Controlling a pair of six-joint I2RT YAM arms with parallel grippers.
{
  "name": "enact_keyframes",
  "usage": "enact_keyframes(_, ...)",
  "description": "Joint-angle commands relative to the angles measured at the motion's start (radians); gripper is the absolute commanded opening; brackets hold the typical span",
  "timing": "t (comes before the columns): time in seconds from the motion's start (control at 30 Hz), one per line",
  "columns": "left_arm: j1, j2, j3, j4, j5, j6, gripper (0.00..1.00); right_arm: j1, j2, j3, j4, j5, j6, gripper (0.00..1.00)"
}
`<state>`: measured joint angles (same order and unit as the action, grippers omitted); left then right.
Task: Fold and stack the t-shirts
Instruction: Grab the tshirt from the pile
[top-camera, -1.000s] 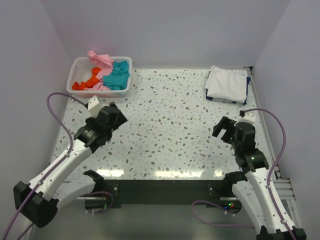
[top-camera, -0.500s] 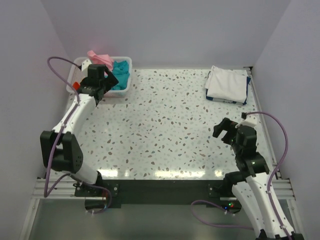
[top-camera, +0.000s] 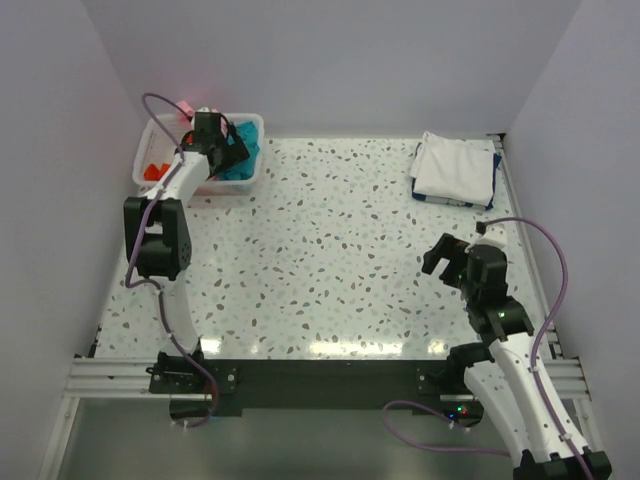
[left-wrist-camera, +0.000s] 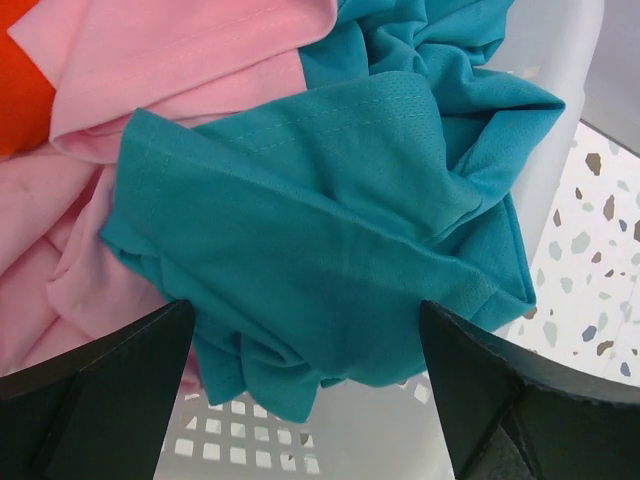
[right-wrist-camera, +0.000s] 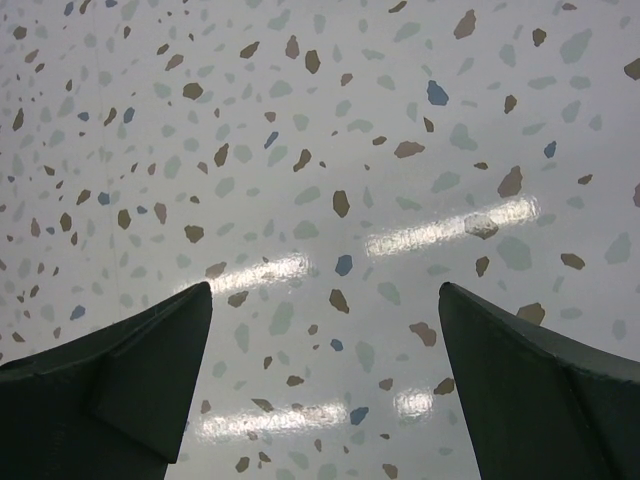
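Note:
My left gripper comes down onto the teal t-shirt's fold (top-camera: 235, 168) (left-wrist-camera: 310, 315) next and closes on it. Its open fingers already hover on either side of that crumpled cloth.
The teal t-shirt (left-wrist-camera: 330, 220) lies crumpled in the white slatted basket (top-camera: 240, 183) at the back left, beside a pink shirt (left-wrist-camera: 180, 60) and an orange-red one (top-camera: 153, 170). My left gripper (left-wrist-camera: 308, 305) is open and hovers just over the teal shirt (top-camera: 243, 155), its fingers spread either side of the cloth. A folded white shirt (top-camera: 455, 168) lies on a dark blue one (top-camera: 488, 200) at the back right. My right gripper (right-wrist-camera: 325, 290) is open and empty above the bare speckled table (right-wrist-camera: 330, 120), and it also shows in the top view (top-camera: 445, 257).
The basket's wall (left-wrist-camera: 560, 130) shows at the right of the left wrist view, with the speckled table (left-wrist-camera: 600, 290) beyond it. Grey walls close in the table on the left, back and right. The right arm (top-camera: 510, 340) stands near the front right.
My left arm has swung from the table's left middle up to the basket and now reaches over the teal shirt. My right gripper has barely moved.

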<state>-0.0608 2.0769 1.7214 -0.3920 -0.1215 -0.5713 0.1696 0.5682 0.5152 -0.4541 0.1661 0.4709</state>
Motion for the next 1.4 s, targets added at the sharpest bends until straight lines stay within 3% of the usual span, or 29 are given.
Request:
enact_keyframes(0.0, 0.009, 0.034, 0.073, -0.019, 0.032, 0.037, 1.0, -0.001, -0.002, 0.006, 0.046, 0.018, -0.003, 0.99)
enact_keyframes(0.13, 0.012, 0.072, 0.113, -0.021, 0.052, 0.031, 1.0, 0.001, 0.001, 0.005, 0.048, 0.018, -0.005, 0.99)
enact_keyframes(0.3, 0.013, 0.1, 0.119, -0.004, 0.085, 0.021, 0.89, 0.001, 0.012, 0.005, 0.049, 0.016, -0.006, 0.99)
enact_keyframes(0.53, 0.016, 0.1, 0.122, 0.013, 0.106, 0.004, 0.42, -0.001, 0.016, 0.008, 0.046, 0.009, -0.009, 0.99)
enact_keyframes(0.83, 0.016, 0.006, 0.122, 0.031, 0.117, 0.005, 0.15, 0.001, 0.022, 0.008, 0.046, -0.007, -0.012, 0.99)
enact_keyframes(1.37, 0.016, -0.296, 0.095, 0.08, 0.213, -0.001, 0.02, -0.001, 0.009, -0.003, 0.048, -0.028, -0.011, 0.99)
